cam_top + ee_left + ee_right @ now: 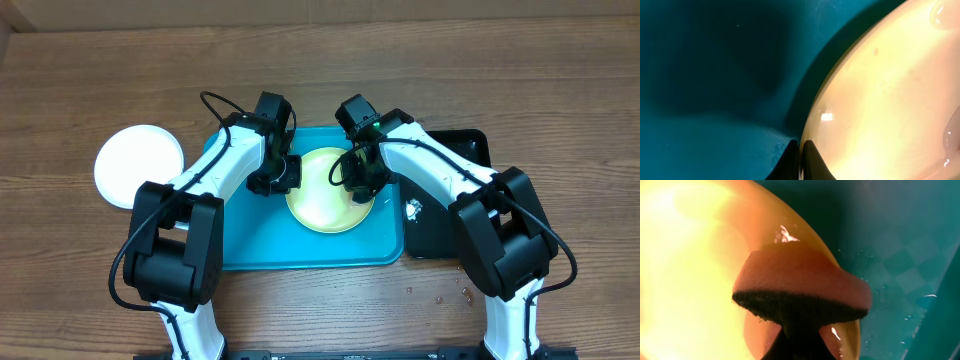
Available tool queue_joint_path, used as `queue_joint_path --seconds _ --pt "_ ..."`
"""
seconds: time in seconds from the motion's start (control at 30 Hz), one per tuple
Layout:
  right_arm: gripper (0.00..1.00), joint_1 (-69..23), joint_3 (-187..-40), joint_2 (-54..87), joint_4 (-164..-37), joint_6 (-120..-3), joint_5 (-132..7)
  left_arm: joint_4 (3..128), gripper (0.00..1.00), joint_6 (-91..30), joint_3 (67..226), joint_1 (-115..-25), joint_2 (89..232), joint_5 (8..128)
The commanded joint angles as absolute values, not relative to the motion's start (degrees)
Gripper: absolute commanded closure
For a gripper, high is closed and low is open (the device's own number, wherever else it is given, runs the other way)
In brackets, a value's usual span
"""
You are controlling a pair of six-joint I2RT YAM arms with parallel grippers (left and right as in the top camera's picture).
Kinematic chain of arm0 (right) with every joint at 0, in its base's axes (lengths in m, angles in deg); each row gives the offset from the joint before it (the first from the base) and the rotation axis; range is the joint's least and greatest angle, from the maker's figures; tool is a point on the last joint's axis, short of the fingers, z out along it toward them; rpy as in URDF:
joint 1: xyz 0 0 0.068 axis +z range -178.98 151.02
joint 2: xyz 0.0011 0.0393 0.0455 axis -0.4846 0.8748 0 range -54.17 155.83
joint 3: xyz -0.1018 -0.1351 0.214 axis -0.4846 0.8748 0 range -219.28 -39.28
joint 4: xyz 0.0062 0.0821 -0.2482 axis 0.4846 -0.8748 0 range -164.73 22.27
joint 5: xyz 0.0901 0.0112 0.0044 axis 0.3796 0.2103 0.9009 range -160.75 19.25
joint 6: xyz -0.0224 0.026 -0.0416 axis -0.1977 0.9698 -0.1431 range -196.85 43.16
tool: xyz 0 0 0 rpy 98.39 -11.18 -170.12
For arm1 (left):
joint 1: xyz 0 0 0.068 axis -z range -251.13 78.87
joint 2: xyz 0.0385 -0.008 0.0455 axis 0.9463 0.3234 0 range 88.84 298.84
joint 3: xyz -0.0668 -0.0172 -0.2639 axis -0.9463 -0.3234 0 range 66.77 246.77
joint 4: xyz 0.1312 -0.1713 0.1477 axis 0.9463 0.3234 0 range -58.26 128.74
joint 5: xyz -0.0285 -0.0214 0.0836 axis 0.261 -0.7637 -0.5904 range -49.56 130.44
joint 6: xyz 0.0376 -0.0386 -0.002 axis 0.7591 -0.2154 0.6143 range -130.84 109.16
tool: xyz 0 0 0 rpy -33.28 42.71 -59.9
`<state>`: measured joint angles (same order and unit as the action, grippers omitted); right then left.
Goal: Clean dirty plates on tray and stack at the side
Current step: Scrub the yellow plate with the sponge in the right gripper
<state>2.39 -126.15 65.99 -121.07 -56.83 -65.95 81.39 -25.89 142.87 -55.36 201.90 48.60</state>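
Observation:
My right gripper carries the sponge up and to the right in the overhead view next, then down to release it onto the black tray [436, 216], which has open room.
A pale yellow-green plate [322, 200] lies on the cyan-blue tray [300, 250]. My left gripper [287, 176] is shut on the plate's left rim; the left wrist view shows the jaws [801, 150] pinching the rim of the plate [890, 100] over the tray [715, 75]. My right gripper [362, 180] is shut on an orange sponge with a dark scouring side [800, 290], which it presses on the plate [690, 255] near its right edge. A white plate [140, 165] lies on the table left of the tray. The light cyan plate is out of view.
A glossy black tray [445, 230] lies against the cyan tray's right side, with a small white patch on it [414, 209]. Small water drops [440, 296] lie on the wooden table in front of it. Water drops dot the cyan tray [900, 280].

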Motion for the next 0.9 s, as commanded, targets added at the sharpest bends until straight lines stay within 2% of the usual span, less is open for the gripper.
queue_joint_path --seconds 0.0,0.27,0.47,0.57,0.73,0.87 --pt "0.96 2.54 -124.73 67.43 -120.35 -57.18 -61.76 81.41 0.96 -26.65 141.86 -54.92 202.36 47.99" --pt "0.96 2.57 -124.73 69.27 -119.34 -59.22 -55.73 81.44 0.95 -26.43 141.86 -54.92 202.36 47.99" --pt "0.96 2.46 -125.75 69.29 -117.7 -66.76 -35.86 81.55 0.96 -26.24 141.86 -54.92 202.36 47.97" --pt "0.96 1.19 -129.43 68.94 -120.76 -69.88 -28.8 81.65 0.96 -26.24 141.86 -54.92 202.36 47.97" --pt "0.96 -2.29 -138.47 66.77 -130.36 -74.15 -29.23 82.2 0.96 -26.17 141.86 -54.92 202.36 47.95" --pt "0.96 -5.15 -144.53 65.49 -138.21 -74.12 -35.33 82.51 0.96 -26.06 141.86 -54.92 202.36 47.95"
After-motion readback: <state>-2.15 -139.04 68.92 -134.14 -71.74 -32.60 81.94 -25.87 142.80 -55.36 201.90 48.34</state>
